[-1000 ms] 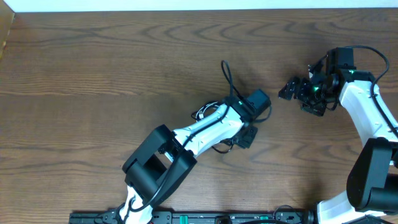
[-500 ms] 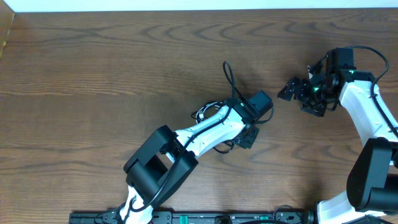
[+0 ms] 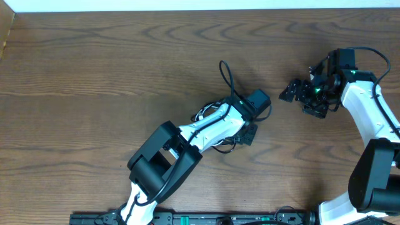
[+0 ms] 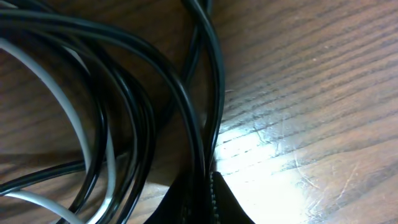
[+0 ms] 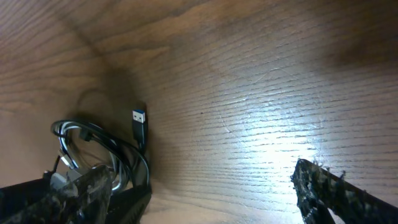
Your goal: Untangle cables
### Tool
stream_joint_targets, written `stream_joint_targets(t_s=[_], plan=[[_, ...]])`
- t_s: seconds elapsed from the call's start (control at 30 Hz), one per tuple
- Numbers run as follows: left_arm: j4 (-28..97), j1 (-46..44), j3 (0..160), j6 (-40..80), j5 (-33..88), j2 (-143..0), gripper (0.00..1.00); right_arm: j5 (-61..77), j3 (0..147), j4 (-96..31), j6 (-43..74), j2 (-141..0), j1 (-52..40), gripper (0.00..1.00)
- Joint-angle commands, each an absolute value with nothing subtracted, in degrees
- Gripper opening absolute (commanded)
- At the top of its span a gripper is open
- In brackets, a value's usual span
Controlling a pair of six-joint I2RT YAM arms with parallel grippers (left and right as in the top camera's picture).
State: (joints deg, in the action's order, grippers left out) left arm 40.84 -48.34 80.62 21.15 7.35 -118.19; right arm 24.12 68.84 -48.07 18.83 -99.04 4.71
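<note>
I will move my right gripper to the left in the overhead view next, onto the coil's black cable, since my left gripper already holds one piece of the black cable.
The black cable and the white cable lie tangled in a small coil at the table's middle, mostly under my left arm. One black loop sticks out toward the far side. In the left wrist view my left gripper is shut on a strand of the black cable; overhead it sits at the coil's right side. My right gripper is open and empty, to the right of the coil and apart from it. The right wrist view shows its wide-open jaws, the coil and a blue-tipped USB plug.
The brown wooden table spreads around the coil. The left arm's white link lies across the coil. The right arm stands along the right edge. A black rail runs along the front edge.
My left gripper and the black loop have shifted slightly left, after a slight drift right. The right arm has not moved.
</note>
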Motion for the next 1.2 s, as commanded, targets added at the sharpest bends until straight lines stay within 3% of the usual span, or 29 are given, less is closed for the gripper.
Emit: stream_joint_targets(t_s=[0.0,0.23,0.33,0.4,0.67,0.9,1.17], plan=[[42.3,-47.51,82.0,21.65,6.76,-115.35,0.07,23.88,69.58,-47.29,17.93,-98.15,4.78,0.89],[42.13,-45.76,83.18,21.54,6.81,-100.18,0.08,25.71,69.6,-44.4,17.96,-98.15,4.78,0.88],[42.06,-45.28,83.18,21.52,6.79,-94.85,0.07,27.9,69.6,-44.31,18.04,-98.13,4.75,0.72],[41.93,-44.75,83.18,21.54,6.79,-91.61,0.08,30.11,69.6,-43.33,18.22,-98.13,4.43,0.7],[38.13,-39.38,83.18,21.56,7.46,-84.73,0.08,41.1,69.65,-38.61,18.17,-97.01,0.56,0.74],[30.96,-33.85,83.18,21.52,7.46,-82.96,0.07,32.93,69.63,-38.83,22.28,-97.03,-6.07,0.73],[27.73,-32.25,83.18,21.5,7.46,-82.94,0.08,33.78,69.63,-36.75,20.6,-97.03,-10.13,0.74]])
